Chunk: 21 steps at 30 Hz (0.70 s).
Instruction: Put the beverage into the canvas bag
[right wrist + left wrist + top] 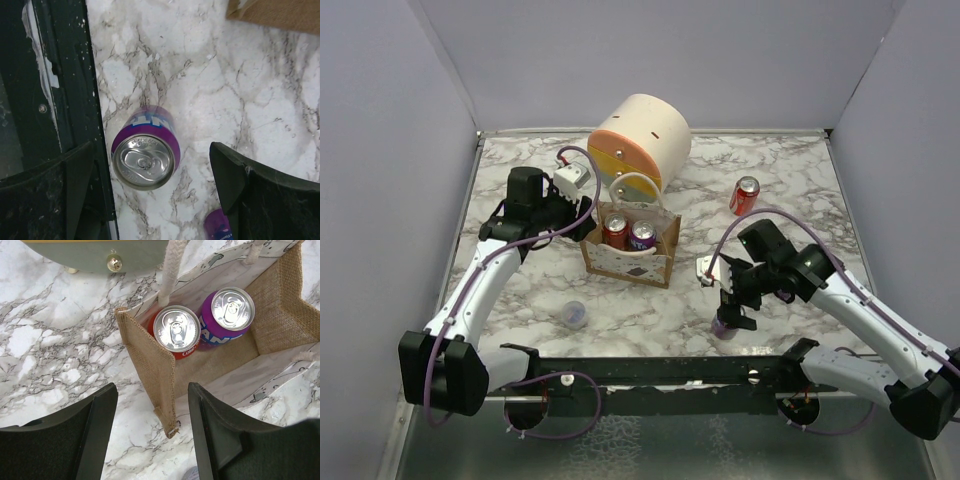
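The lid is visible between the spread fingers with clear space on both sides, so I should next lower my right gripper around the upright purple can's top (723, 326) (145, 159) and close it.
The tan canvas bag (625, 265) stands mid-table with white loop handles. A red can (615, 232) and a purple can (642, 236) stand upright inside it, and both show in the left wrist view, red (176, 329) and purple (232, 308). My left gripper (582, 226) is open at the bag's left end; in its wrist view the gripper (150, 407) straddles the bag's burlap corner (150, 360) without touching it. My right gripper (732, 305) is open over an upright purple can (723, 325) near the front edge. That can (145, 157) stands between the spread fingers of the gripper (150, 172), untouched.
A large cream cylinder (640, 140) with orange and yellow drawers lies behind the bag. A red can (745, 195) stands at the back right. A small clear plastic cup (575, 315) sits front left. A dark rail (65, 75) runs along the table's front edge. A purple object (220, 227) peeks out beside the right finger.
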{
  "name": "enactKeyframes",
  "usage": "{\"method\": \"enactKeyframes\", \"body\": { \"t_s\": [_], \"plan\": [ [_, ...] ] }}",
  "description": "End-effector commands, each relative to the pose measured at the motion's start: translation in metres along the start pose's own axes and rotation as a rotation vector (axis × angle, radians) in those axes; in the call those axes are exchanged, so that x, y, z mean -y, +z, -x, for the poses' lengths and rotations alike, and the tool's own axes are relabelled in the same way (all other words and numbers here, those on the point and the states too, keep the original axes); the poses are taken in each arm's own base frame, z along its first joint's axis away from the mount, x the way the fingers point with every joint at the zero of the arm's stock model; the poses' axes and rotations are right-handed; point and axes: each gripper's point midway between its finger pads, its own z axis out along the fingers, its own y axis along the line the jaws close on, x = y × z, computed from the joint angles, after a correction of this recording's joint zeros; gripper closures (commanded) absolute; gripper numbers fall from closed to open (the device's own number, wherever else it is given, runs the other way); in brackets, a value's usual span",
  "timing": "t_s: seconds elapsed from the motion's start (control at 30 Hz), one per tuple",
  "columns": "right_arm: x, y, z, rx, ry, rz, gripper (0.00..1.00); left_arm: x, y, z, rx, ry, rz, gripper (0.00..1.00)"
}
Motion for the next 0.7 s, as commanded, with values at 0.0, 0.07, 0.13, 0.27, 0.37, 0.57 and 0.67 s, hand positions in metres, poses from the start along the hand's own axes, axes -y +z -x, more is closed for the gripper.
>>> {"method": "enactKeyframes", "body": {
  "t_s": [0.0, 0.07, 0.13, 0.27, 0.37, 0.57, 0.67],
  "plan": [
    [-0.008, 0.007, -0.027, -0.093, 0.032, 0.029, 0.02, -0.003, 0.001, 0.005, 0.004, 0.016, 0.013, 0.39],
    [-0.007, 0.012, -0.035, -0.119, 0.035, 0.026, 0.02, -0.004, 0.001, 0.005, 0.002, 0.014, 0.012, 0.39],
    [-0.005, 0.016, -0.042, -0.143, 0.037, 0.023, 0.02, -0.003, 0.001, 0.005, 0.002, 0.014, 0.01, 0.39],
    [0.0, 0.028, -0.053, -0.174, 0.031, 0.013, 0.1, -0.003, 0.001, 0.005, 0.002, 0.014, 0.01, 0.39],
    [0.003, 0.033, -0.052, -0.165, 0.025, 0.011, 0.22, -0.003, 0.0, 0.004, 0.005, 0.015, 0.01, 0.39],
    [0.013, 0.038, -0.042, -0.113, 0.004, -0.021, 0.43, -0.001, -0.001, 0.004, 0.014, 0.025, 0.008, 0.39],
    [0.02, 0.04, -0.036, -0.087, -0.005, -0.049, 0.51, -0.001, -0.003, 0.005, 0.018, 0.032, 0.008, 0.39]
  ]
}}
